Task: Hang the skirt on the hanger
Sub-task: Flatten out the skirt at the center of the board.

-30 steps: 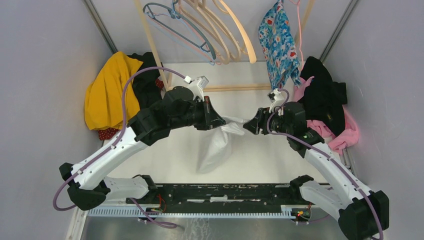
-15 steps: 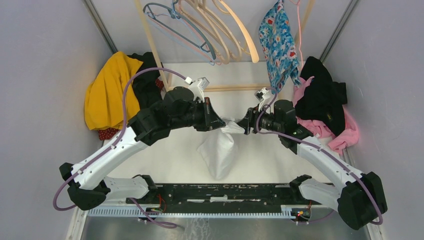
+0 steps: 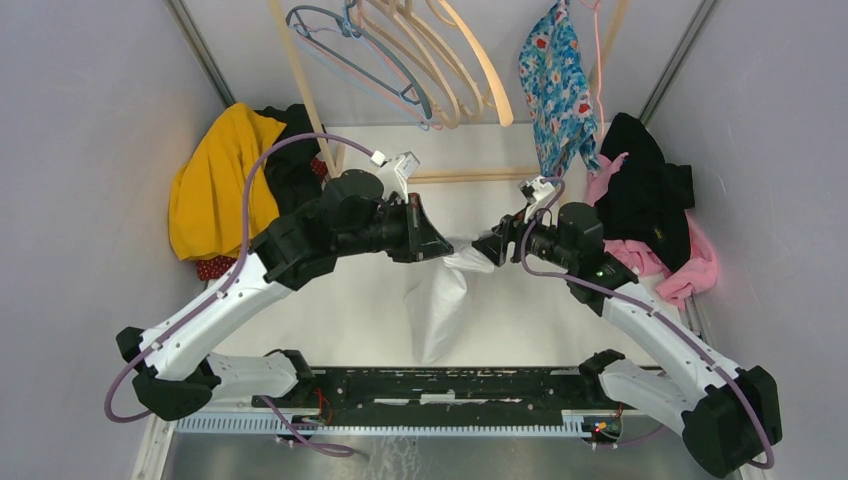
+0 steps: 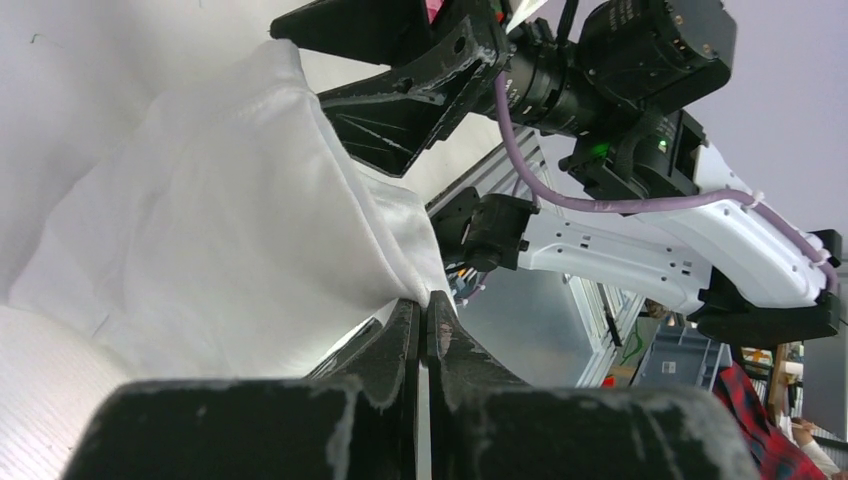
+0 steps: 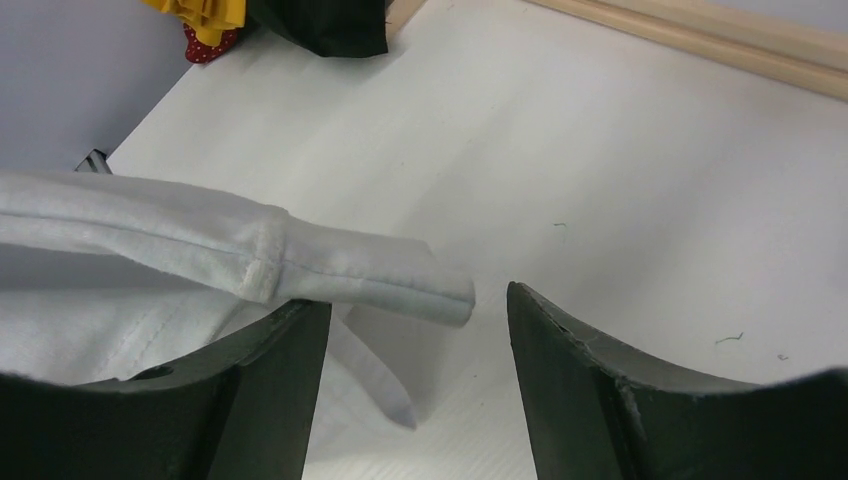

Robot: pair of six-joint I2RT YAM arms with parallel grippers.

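Observation:
Next, the left gripper lowers, moves to the left in the top view over the clear tabletop and releases the white cloth's corner, since the cloth (image 3: 438, 300) hangs bunched.
The white skirt (image 3: 438, 300) hangs from my left gripper (image 3: 448, 250), which is shut on its top edge (image 4: 300, 200) above the table's middle. In the left wrist view the cloth bunches right at the closed fingertips (image 4: 428, 303). My right gripper (image 3: 482, 249) faces it from the right, open. In the right wrist view the end (image 5: 330, 265) of the cloth's hemmed edge rests on the left finger (image 5: 270, 380) and reaches into the gap of the right gripper (image 5: 415, 300), unpinched. Several hangers (image 3: 440, 60), wooden and grey, hang on the rack at the back.
A yellow garment (image 3: 215, 175) and a dark one are piled at the back left. Black (image 3: 650, 190) and pink (image 3: 690, 262) clothes lie at the right. A floral garment (image 3: 558, 80) hangs at the back right. The rack's wooden base bar (image 3: 470, 176) crosses behind the grippers.
My right gripper moved left toward the left gripper and its jaws spread wider. The hanging skirt swung from the left to hang straighter. The left gripper stayed shut on it.

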